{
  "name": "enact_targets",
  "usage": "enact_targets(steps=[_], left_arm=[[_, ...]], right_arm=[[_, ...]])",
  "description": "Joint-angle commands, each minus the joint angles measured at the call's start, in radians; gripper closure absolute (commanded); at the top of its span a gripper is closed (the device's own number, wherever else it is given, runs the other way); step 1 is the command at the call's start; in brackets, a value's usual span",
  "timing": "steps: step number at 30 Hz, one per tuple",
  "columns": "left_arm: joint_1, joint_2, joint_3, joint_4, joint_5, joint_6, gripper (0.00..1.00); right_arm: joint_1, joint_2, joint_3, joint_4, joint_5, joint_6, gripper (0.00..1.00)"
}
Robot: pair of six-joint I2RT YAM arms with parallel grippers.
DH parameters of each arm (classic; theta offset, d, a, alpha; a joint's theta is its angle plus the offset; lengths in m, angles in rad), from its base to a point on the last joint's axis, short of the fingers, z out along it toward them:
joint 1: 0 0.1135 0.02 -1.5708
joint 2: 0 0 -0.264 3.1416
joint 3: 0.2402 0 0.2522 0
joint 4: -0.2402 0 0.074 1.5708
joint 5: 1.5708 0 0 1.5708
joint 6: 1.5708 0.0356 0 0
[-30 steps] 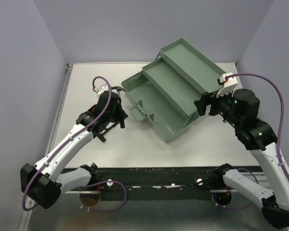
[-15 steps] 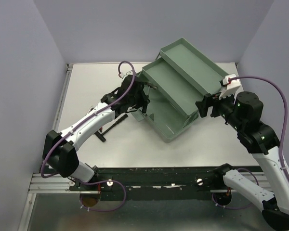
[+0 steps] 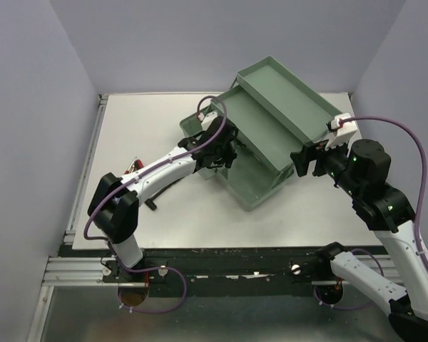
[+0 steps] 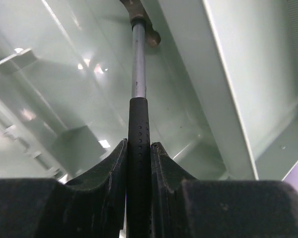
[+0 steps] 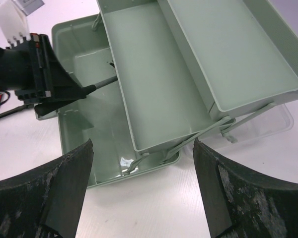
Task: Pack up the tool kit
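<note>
The tool's grip is still held up beside the side of the box: I will shift my left gripper toward the tray's edge and bring it down into the box's bottom section.
The green plastic toolbox (image 3: 253, 201) stands open on the table with its two trays fanned out to the back right. My left gripper (image 3: 217, 146) is shut on the black perforated grip of a tool with a steel shaft (image 4: 138, 69). It holds the tool inside the box's bottom compartment (image 4: 64, 74), with the tool's head near the tray edge. The right wrist view shows the left gripper (image 5: 35, 69) and the tool's shaft (image 5: 102, 84) over that compartment. My right gripper (image 3: 303, 158) is open and empty, hovering above the box's right end (image 5: 143, 144).
A black tool (image 3: 155, 196) and a red-handled item (image 3: 133, 165) lie on the table left of the box. A clear plastic piece (image 5: 280, 119) lies under the top tray. Purple walls close in the table on three sides.
My left arm has carried the tool from the table's left side rightward into the toolbox's bottom compartment. The right arm has barely moved.
</note>
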Motion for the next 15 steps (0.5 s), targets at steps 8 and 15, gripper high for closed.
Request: enact_targets(steps=[8, 15], left_arm=[[-0.065, 0.2, 0.173, 0.044, -0.14, -0.038, 1.0], [-0.097, 0.217, 0.145, 0.076, -0.107, -0.022, 0.86]], right_arm=[[-0.001, -0.034, -0.004, -0.002, 0.009, 0.0, 0.11], [-0.001, -0.031, -0.006, 0.0, 0.008, 0.003, 0.11]])
